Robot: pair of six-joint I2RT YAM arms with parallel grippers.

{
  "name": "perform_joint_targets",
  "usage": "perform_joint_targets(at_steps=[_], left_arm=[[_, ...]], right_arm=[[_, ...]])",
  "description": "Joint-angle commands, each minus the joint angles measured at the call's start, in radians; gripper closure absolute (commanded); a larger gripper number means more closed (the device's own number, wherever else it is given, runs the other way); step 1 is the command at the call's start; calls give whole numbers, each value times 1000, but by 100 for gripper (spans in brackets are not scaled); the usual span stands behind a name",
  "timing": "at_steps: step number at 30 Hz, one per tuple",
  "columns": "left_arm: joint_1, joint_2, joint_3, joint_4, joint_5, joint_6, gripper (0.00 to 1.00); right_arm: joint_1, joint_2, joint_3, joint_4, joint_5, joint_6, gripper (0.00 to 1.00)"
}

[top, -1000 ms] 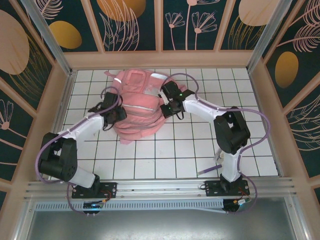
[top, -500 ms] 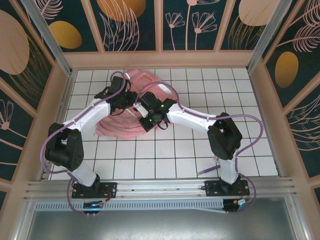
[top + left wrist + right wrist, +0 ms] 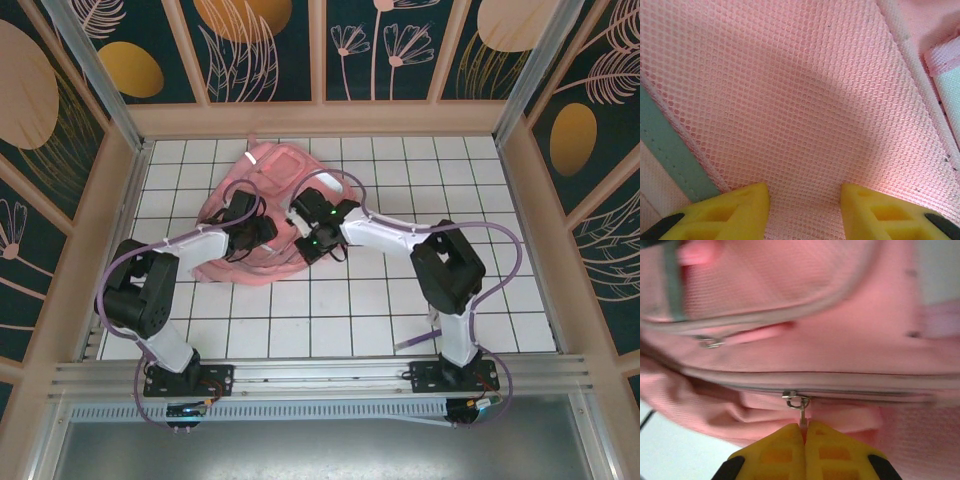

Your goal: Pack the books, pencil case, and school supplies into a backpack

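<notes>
The right gripper draws the small metal zipper pull (image 3: 802,414) along the zipper line toward the line's end by the mesh pocket (image 3: 931,399) next, since the slider still sits short of that end. It then releases the pull.
The pink backpack (image 3: 270,172) lies on the white tiled table (image 3: 400,300) at the back, left of the middle. My right gripper (image 3: 804,427) is shut on the small metal zipper pull (image 3: 802,414), which hangs from a slider (image 3: 796,400) on a long closed zipper line. From above, this gripper (image 3: 308,247) sits at the backpack's near right edge. My left gripper (image 3: 804,195) is over the pink mesh front pocket (image 3: 800,90); its yellow fingers (image 3: 740,210) stand apart with nothing between them, the mesh lying flat beneath. From above it (image 3: 252,238) is at the pack's near left side. Books, pencil case and supplies are out of view.
Wooden walls (image 3: 320,118) fence the table on three sides. A teal strap edge (image 3: 670,150) runs along the mesh front pocket. A thin pale stick (image 3: 413,343) lies on the tiles near the right arm's base (image 3: 450,375).
The backpack has swung round and slid left. My right gripper went with it; the left one moved right and to the back, then came nearer again.
</notes>
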Motion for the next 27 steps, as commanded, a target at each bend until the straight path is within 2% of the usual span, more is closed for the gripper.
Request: perform_joint_targets(at_steps=[1, 8, 14, 18, 21, 23, 27], left_arm=[[12, 62, -103, -147, -79, 23, 57], [12, 44, -121, -138, -83, 44, 57], [12, -17, -38, -66, 93, 152, 56], [13, -111, 51, -9, 214, 275, 54], [13, -184, 74, 50, 293, 419, 51], [12, -216, 74, 85, 307, 506, 51], [9, -224, 74, 134, 281, 613, 50]], right_arm=[[-75, -57, -27, -3, 121, 47, 100], [-178, -71, -13, 8, 190, 122, 100], [-202, -62, -30, 31, 123, 142, 100], [-224, -64, -42, 35, 132, 144, 94], [-256, -87, -45, 57, 140, 154, 88], [-268, -121, -68, 100, 160, 177, 80], [-373, -207, -207, 276, 181, 314, 65]])
